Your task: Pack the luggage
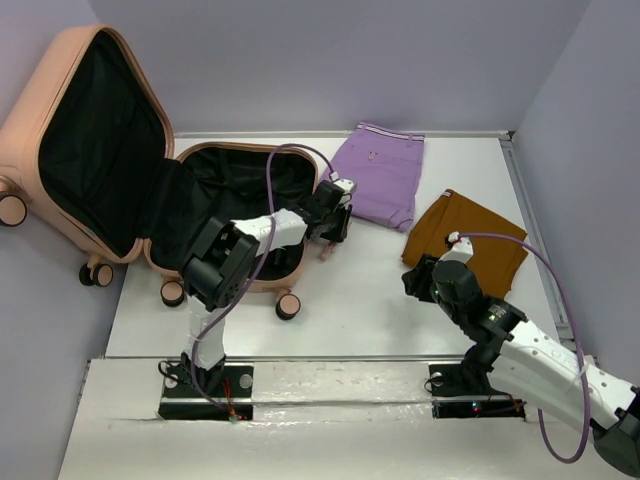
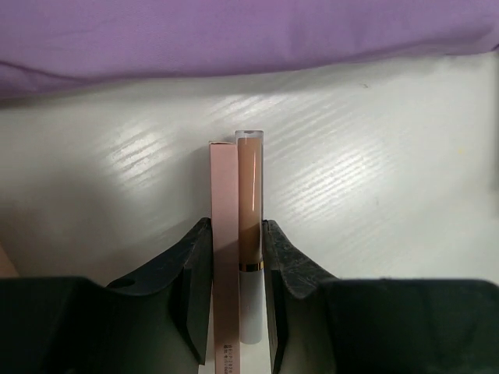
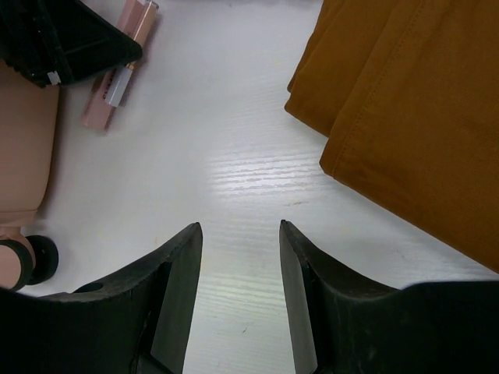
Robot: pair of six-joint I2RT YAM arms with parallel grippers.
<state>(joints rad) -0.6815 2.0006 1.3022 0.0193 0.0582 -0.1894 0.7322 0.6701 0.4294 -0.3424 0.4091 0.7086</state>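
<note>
The left gripper lifts the box (image 2: pixel 224 234) over the black-lined base's rim, to the left in the top view, and releases it inside the base beyond next.
The luggage (image 1: pixel 70 60) lies open at the left, its black-lined base (image 1: pixel 240 185) on the table and its lid leaning against the wall. My left gripper (image 2: pixel 236 226) is just right of the base (image 1: pixel 335 228), shut on a slim pink box (image 2: pixel 224 234) and a beige cosmetic tube (image 2: pixel 249 210) held side by side. Both point toward the purple garment (image 2: pixel 234 35). The right wrist view shows the same pair (image 3: pixel 117 86) low at the table. My right gripper (image 3: pixel 240 226) is open over bare table, left of the folded orange garment (image 3: pixel 413 101).
The purple garment (image 1: pixel 380 175) lies at the back centre and the orange one (image 1: pixel 470 240) at the right. A suitcase wheel (image 3: pixel 35 261) and a stretch of pink shell (image 3: pixel 27 148) show left of my right gripper. Walls close in the table on three sides.
</note>
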